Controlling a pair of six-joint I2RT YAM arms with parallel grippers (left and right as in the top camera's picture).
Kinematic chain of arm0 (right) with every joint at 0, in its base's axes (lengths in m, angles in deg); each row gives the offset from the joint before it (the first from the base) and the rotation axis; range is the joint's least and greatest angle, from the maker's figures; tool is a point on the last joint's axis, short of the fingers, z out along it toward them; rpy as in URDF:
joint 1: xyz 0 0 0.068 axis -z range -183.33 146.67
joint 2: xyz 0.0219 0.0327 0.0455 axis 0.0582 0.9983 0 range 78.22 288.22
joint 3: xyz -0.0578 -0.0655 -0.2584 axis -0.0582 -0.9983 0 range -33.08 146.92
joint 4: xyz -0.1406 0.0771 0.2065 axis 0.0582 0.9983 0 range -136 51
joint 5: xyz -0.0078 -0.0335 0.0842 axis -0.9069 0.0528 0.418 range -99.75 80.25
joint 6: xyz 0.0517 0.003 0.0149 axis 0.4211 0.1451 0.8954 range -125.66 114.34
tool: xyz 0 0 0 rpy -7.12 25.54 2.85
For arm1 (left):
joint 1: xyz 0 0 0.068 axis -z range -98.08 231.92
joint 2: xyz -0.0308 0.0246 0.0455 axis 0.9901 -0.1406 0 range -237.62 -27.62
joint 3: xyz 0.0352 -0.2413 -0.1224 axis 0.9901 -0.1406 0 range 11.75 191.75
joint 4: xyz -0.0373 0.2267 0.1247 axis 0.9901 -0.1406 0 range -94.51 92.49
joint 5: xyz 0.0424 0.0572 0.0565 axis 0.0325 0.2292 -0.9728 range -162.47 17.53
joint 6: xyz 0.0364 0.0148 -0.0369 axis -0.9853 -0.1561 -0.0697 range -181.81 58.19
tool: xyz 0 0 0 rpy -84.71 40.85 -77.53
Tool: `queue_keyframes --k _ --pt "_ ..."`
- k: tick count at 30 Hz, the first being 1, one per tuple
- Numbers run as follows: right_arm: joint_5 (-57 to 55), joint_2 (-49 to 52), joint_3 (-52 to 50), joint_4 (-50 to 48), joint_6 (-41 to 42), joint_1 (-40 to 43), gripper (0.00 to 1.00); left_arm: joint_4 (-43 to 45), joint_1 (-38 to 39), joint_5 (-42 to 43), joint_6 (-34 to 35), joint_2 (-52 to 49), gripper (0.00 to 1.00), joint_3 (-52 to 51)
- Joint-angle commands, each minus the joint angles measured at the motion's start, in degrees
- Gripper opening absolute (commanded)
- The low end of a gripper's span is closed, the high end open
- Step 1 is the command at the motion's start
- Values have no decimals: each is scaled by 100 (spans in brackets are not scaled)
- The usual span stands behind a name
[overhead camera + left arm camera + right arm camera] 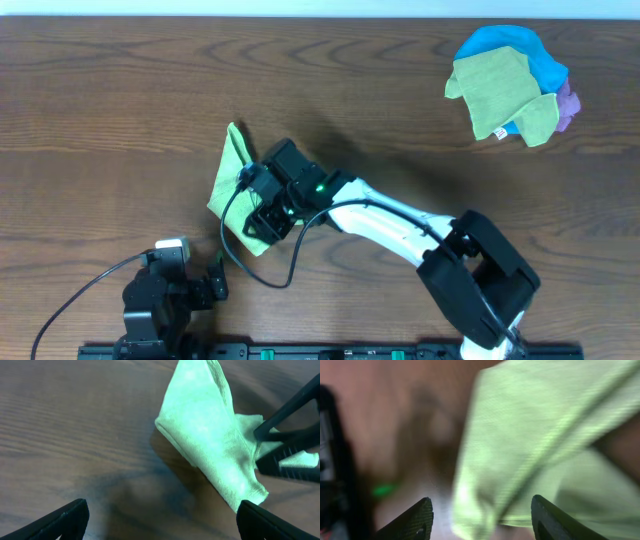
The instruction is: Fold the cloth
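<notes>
The cloth has its raised long edge (246,154) (596,410) running outward beyond my open fingers, so my right gripper will move outward and down onto it next, from the cloth's lower end.
The bright lime-green cloth (232,172) lies bunched and partly folded on the wooden table, left of centre. It fills the right wrist view (540,435) and shows in the left wrist view (210,435). My right gripper (262,222) hangs over the cloth's lower end, jaws open, with cloth between the fingers but not clamped (480,520). My left gripper (215,280) rests near the front edge, open and empty (160,520), pointing at the cloth. I see no tag on this cloth.
A pile of other cloths sits at the back right: a duller olive-green one (500,95) over a blue one (520,45) and a purple one (568,105). A black cable (255,265) from my right arm loops above the table and the cloth.
</notes>
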Motion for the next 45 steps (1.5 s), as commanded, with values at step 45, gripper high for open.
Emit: queue_keyframes --k 45 --pt "-603 1014 133 -2586 1360 715 38 175 -35 -256 219 37 95 -61"
